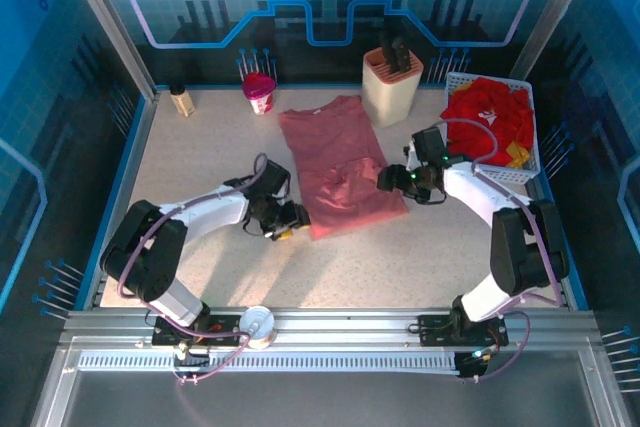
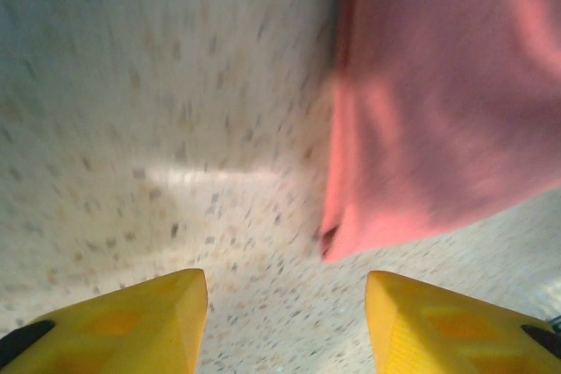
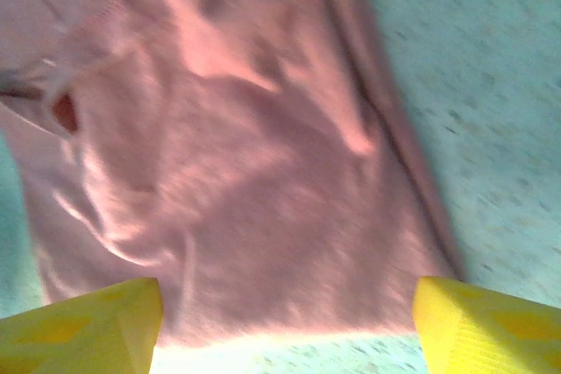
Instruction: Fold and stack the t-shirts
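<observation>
My open left gripper will lower sideways and close on the shirt's nearest hem corner, just beyond its fingers.
A dusty salmon-pink t-shirt point(image 1: 340, 162) lies partly folded on the table's middle, its near part rumpled. My left gripper point(image 1: 290, 224) stands open just left of the shirt's near-left corner point(image 2: 351, 229), nothing between its yellow fingers point(image 2: 140, 317). My right gripper point(image 1: 388, 179) stands open at the shirt's right edge, and the pink cloth point(image 3: 245, 190) spreads just beyond its fingers point(image 3: 96, 326). Red t-shirts point(image 1: 487, 117) with a bit of yellow are heaped in the white mesh basket point(image 1: 535, 147) at the back right.
A beige knife block point(image 1: 391, 85) stands right behind the shirt. A pink cup point(image 1: 259, 93) and a small bottle point(image 1: 181, 100) stand at the back left. A roll of tape point(image 1: 257, 325) sits on the near rail. Bare speckled tabletop point(image 1: 200, 157) lies to the left.
</observation>
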Available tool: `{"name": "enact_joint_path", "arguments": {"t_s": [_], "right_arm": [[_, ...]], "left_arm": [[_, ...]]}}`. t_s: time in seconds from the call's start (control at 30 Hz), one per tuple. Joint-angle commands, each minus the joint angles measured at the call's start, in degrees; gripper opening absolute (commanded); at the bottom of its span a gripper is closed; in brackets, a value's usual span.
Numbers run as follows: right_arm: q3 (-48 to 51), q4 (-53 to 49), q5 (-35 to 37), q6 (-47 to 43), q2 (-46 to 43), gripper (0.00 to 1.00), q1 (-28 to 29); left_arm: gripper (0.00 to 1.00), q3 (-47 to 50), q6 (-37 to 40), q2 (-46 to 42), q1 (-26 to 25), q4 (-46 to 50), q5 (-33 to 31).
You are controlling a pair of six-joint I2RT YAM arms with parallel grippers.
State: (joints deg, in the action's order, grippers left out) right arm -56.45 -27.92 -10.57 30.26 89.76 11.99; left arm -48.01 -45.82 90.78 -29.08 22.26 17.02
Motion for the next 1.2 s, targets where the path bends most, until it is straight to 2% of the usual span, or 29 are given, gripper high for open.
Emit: {"name": "enact_joint_path", "arguments": {"t_s": [0.0, 0.3, 0.6, 0.7, 0.93, 1.03, 1.17], "right_arm": [[3.0, -4.2, 0.8, -3.1, -0.8, 0.74, -3.1], [5.2, 0.2, -1.3, -3.8, 3.9, 0.68, -4.5], [3.1, 0.9, -2.1, -3.9, 7.1, 0.63, -3.8], [3.0, 0.7, -1.5, -3.7, 7.3, 0.57, -3.2], [1.1, -0.2, -0.5, -4.6, 8.8, 0.56, -1.3], [-0.1, -1.0, -0.1, -5.2, 9.5, 0.52, -0.3], [-1.8, -4.0, 2.6, -6.6, 10.2, 0.51, 1.5]], "left_arm": [[0.51, 1.8, -4.3, 0.1, -2.1, -6.9, 1.0], [0.45, 1.0, -8.1, 5.1, -4.6, -17.2, 1.2], [0.36, -2.7, -9.4, 10.8, -6.0, -17.2, 1.4], [0.30, -3.7, -9.1, 12.3, -6.0, -16.7, 1.2], [0.22, -6.1, -7.8, 14.0, -6.0, -13.4, -0.4], [0.20, -7.2, -7.0, 14.7, -6.0, -12.0, -0.8], [0.16, -8.1, -6.5, 15.4, -5.9, -10.9, -1.2]]}}
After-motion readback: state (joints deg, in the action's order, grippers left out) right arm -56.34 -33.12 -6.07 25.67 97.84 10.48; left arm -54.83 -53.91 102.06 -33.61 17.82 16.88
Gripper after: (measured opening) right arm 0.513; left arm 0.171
